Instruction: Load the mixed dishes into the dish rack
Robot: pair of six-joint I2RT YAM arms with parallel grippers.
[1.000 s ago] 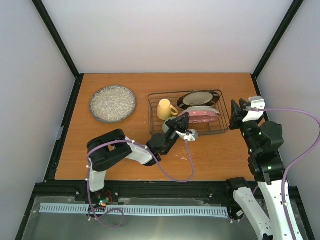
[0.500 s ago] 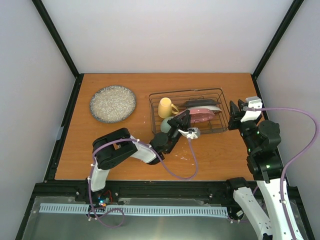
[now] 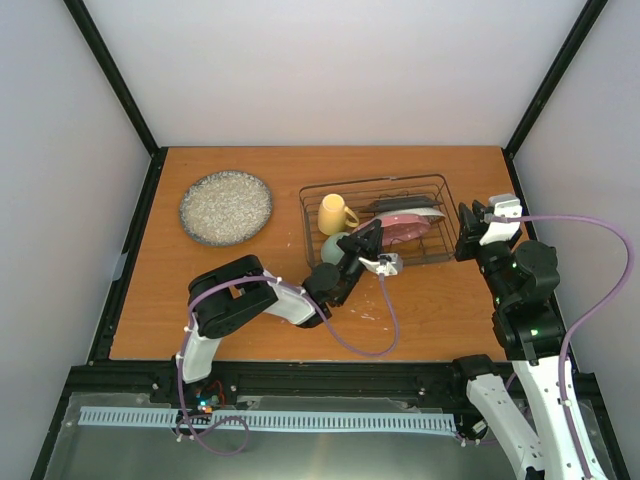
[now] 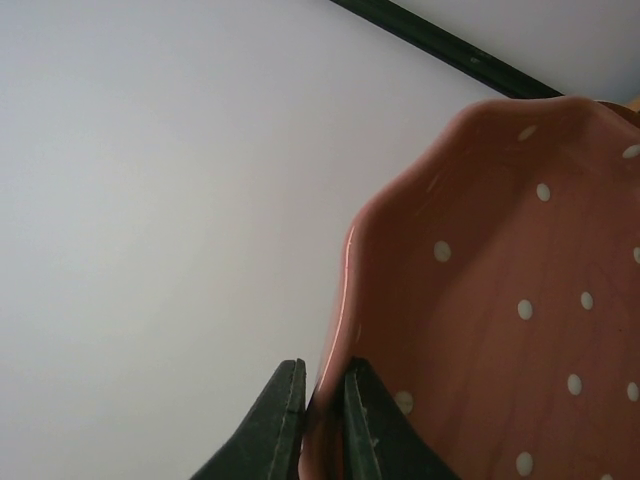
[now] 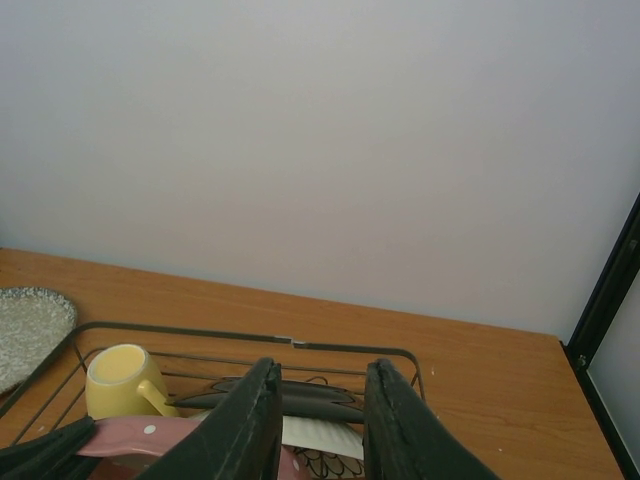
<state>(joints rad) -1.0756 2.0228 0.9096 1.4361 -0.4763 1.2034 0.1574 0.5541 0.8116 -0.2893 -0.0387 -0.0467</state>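
Observation:
I will next lower my left gripper toward the right in the top view and let go of the pink plate (image 4: 500, 300), because the rack's near part is below on that side.
The black wire dish rack (image 3: 441, 190) stands at the table's middle right. In it are the yellow mug (image 3: 335, 213), the mint bowl (image 3: 331, 246), a dark-rimmed cream plate (image 3: 405, 207) on edge and a pink white-dotted plate (image 3: 408, 228). My left gripper (image 3: 371, 235) is shut on the pink plate's (image 4: 500, 300) rim, seen close in the left wrist view (image 4: 322, 375). My right gripper (image 3: 468, 232) is open and empty just right of the rack. Its view (image 5: 318, 400) shows the rack (image 5: 290, 342), the mug (image 5: 118, 378), the dark-rimmed plate (image 5: 300, 398) and a petal pattern (image 5: 335, 465) below.
A grey speckled plate (image 3: 225, 207) lies on the wooden table (image 3: 250, 290) at the far left, outside the rack. Black frame posts (image 3: 110, 80) and white walls close in the table on three sides.
My left gripper has pushed the pink plate farther into the rack. The cream plate has tipped more upright. The rack has shifted slightly back. My right gripper has edged left.

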